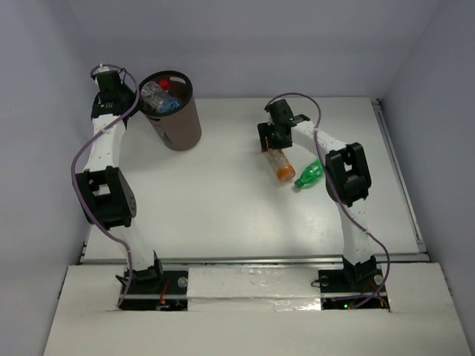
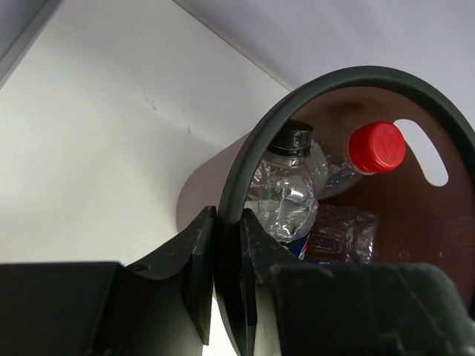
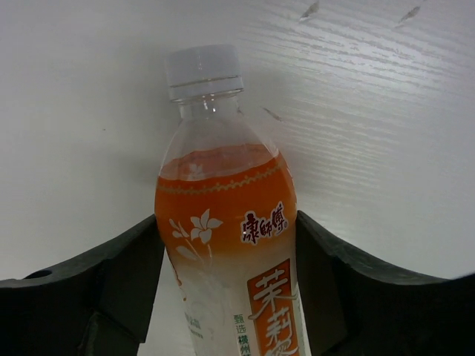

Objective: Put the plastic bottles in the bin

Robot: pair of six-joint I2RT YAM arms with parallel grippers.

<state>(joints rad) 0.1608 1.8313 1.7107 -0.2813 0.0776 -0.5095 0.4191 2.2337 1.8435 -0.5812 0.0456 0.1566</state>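
My right gripper should next lift its bottle upright over the bin's opening [image 1: 168, 92] and release it, because the opening is higher and to the bottle's left in the top view.
The dark brown bin [image 1: 180, 122] stands at the back left, tilted. My left gripper [image 1: 139, 104] is shut on its rim [image 2: 252, 159], one finger inside and one outside. Inside the bin lie a clear bottle with a dark cap [image 2: 286, 185], a red-capped bottle [image 2: 377, 146], a blue-labelled one [image 2: 300, 245] and a crumpled clear one [image 2: 341, 233]. The orange bottle [image 1: 282, 165] with a white cap [image 3: 202, 70] lies on the table. My right gripper [image 1: 272, 148] holds it, with the fingers [image 3: 323, 274] pressed on both sides of its body [image 3: 223, 215]. The green bottle [image 1: 309, 175] lies just right of it.
The white table [image 1: 223, 193] has a raised metal rail [image 1: 401, 178] along its right edge and another along the near edge. Grey walls close in the back and both sides. My right arm's elbow [image 1: 347, 174] hangs beside the green bottle.
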